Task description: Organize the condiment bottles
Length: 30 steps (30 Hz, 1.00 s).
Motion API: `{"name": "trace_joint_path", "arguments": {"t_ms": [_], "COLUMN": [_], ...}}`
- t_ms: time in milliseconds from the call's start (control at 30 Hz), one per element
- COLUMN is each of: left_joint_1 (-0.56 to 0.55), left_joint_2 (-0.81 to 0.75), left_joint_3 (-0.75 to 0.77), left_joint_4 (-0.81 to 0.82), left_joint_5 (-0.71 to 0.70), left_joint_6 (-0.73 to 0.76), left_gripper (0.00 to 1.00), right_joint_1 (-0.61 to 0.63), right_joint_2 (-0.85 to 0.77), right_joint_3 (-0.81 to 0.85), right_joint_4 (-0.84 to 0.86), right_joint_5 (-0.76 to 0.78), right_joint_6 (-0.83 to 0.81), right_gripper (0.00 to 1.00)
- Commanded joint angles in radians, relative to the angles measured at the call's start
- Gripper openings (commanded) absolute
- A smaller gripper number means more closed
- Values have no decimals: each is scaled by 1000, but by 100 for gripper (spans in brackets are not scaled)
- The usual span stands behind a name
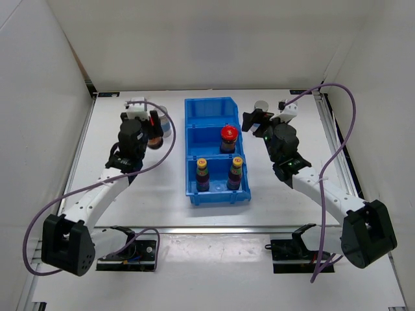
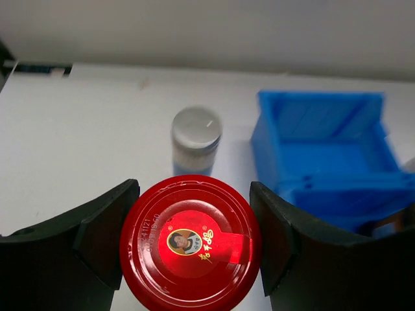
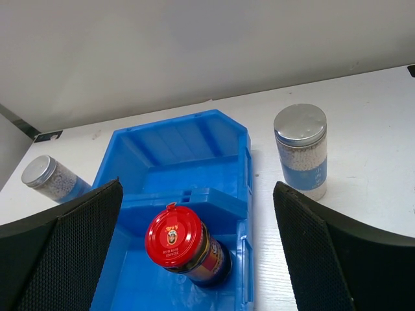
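Note:
My left gripper should carry its jar over the bin's rim. It should then lower the jar beside the second red-lidded jar (image 1: 203, 143) (image 2: 334, 210), where the bottom of the bin is open in the middle section.
My left gripper (image 1: 154, 131) is shut on a squat dark jar with a red lid (image 2: 190, 241), left of the blue bin (image 1: 192, 133); its fingers (image 2: 97, 233) press both sides of the lid. A silver-capped shaker (image 2: 196, 139) stands just beyond it on the table. My right gripper (image 1: 257, 123) is open and empty over the bin's right rim. Below it the second red-lidded jar (image 3: 185, 246) stands in the middle compartment. The other shaker (image 3: 300, 149) stands on the table right of the bin. Two slim yellow-capped bottles (image 1: 202, 172) (image 1: 235, 170) stand in the near compartment.
The bin's far compartment (image 3: 175, 152) holds nothing. White walls close in the table at the back and on both sides. Purple cables loop off both arms. The left shaker also shows at the left edge of the right wrist view (image 3: 48, 178).

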<state>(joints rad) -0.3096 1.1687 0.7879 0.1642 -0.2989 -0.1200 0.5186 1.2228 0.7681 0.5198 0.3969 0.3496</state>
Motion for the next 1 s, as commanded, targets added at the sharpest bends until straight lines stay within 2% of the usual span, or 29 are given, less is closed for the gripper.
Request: {"name": "trace_joint_path", "arguments": {"t_ms": [0,133,367,467,833,967], "left_joint_1": [-52,-141,-226,-264,-273,-273], "left_joint_2": [-40,75,298,361,532,568], "left_joint_3": [149,281,375,375,344,332], "left_joint_4": [84,93,179,219,293,328], "left_joint_5": [56,136,178,192,182,173], "left_joint_6": [6,-6,23,32,10,-10], "left_gripper": [11,11,11,11,11,14], "right_joint_1": [-6,-6,-6,-6,-15,-15], "right_joint_2": [-28,-28,-28,-17,1,11], "right_joint_3": [-10,-10,-20,-20,-10,-10], "right_joint_4": [39,39,39,39,39,39], "right_joint_5": [8,8,-13,-38,-56,-66], "right_joint_6": [26,26,35,35,35,35], "right_gripper": [100,100,100,100,100,100]}}
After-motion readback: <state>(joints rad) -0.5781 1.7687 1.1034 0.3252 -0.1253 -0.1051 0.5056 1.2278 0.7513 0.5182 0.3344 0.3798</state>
